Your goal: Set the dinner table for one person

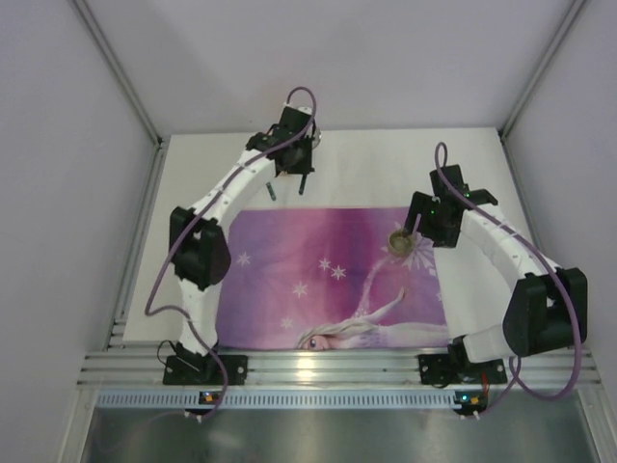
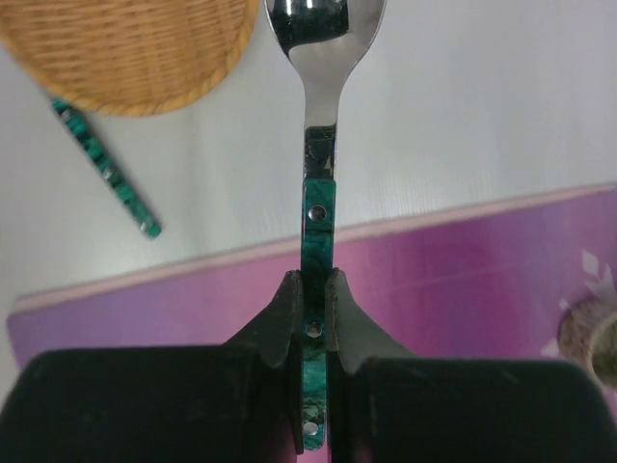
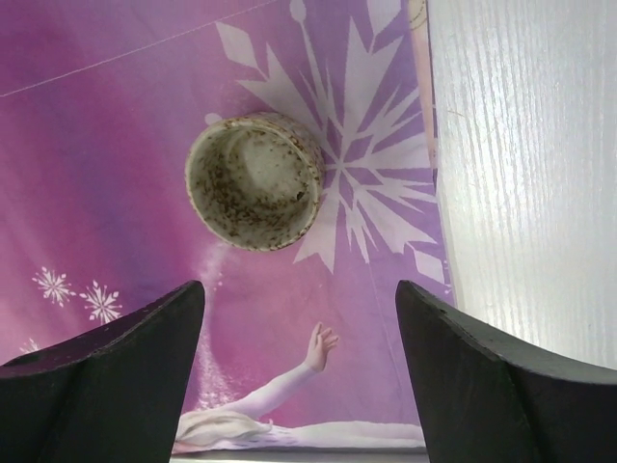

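The placemat (image 2: 453, 280) is free on the near side of the cup, so my left gripper will next bring the spoon (image 2: 320, 116) back toward the cup and put it down there.
My left gripper (image 2: 313, 280) is shut on the green handle of a steel spoon (image 2: 320, 116) and holds it over the far edge of the purple princess placemat (image 2: 453, 280). In the top view this gripper (image 1: 297, 172) is at the back of the white dinner table (image 1: 376, 159). My right gripper (image 3: 299, 289) is open and empty, just above and near a speckled ceramic cup (image 3: 255, 178) that stands upright on the placemat's right part (image 1: 289, 260). The cup (image 1: 400, 241) sits beside the right gripper (image 1: 424, 227).
A woven basket (image 2: 135, 48) sits on the table beyond the placemat. A second green-handled utensil (image 2: 106, 169) lies next to it, seen also in the top view (image 1: 273, 190). A ribbed aluminium rail (image 1: 337, 367) runs along the near edge. White walls enclose the sides.
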